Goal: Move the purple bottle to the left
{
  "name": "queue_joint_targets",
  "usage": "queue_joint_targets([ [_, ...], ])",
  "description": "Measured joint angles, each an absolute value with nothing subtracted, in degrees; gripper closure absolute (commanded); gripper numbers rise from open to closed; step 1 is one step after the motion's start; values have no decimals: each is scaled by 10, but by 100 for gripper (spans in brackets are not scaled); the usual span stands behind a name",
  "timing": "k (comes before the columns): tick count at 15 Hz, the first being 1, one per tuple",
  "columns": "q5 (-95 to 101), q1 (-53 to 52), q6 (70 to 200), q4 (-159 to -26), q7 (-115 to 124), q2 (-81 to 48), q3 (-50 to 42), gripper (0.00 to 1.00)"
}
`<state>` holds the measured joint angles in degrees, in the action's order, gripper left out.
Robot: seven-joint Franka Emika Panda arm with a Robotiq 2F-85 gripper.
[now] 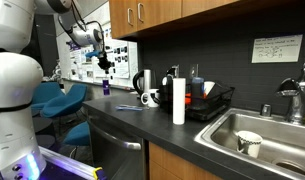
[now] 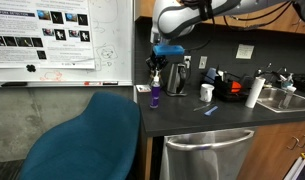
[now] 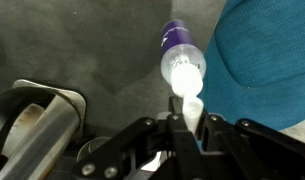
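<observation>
The robot's fingertips hold the purple bottle by its pump top, so the gripper will next carry the bottle outward along the dark counter toward the steel kettle and let go of it there.
The purple bottle (image 2: 155, 96) is small and slim with a white pump top. It hangs upright from my shut gripper, in the air by the end of the dark counter, near the whiteboard, and also shows in an exterior view (image 1: 105, 89). My gripper (image 2: 155, 68) hangs straight above it in both exterior views (image 1: 106, 68). In the wrist view I look down on the bottle (image 3: 175, 40). Its white pump top reaches up between my fingertips (image 3: 190, 118), and the fingers sit narrow around it.
A steel kettle (image 2: 176, 76) stands just beside the bottle. Further along are a black-and-white mug (image 2: 207, 93), a paper-towel roll (image 2: 254, 92), a dish rack (image 1: 210, 100) and the sink (image 1: 262, 135). A teal chair (image 2: 87, 140) sits below the counter's end.
</observation>
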<state>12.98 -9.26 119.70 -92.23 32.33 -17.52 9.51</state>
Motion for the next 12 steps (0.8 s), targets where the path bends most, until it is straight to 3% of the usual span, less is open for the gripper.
queue_joint_targets([
  [12,128,-119,1188,-736,325,-312,15,96],
])
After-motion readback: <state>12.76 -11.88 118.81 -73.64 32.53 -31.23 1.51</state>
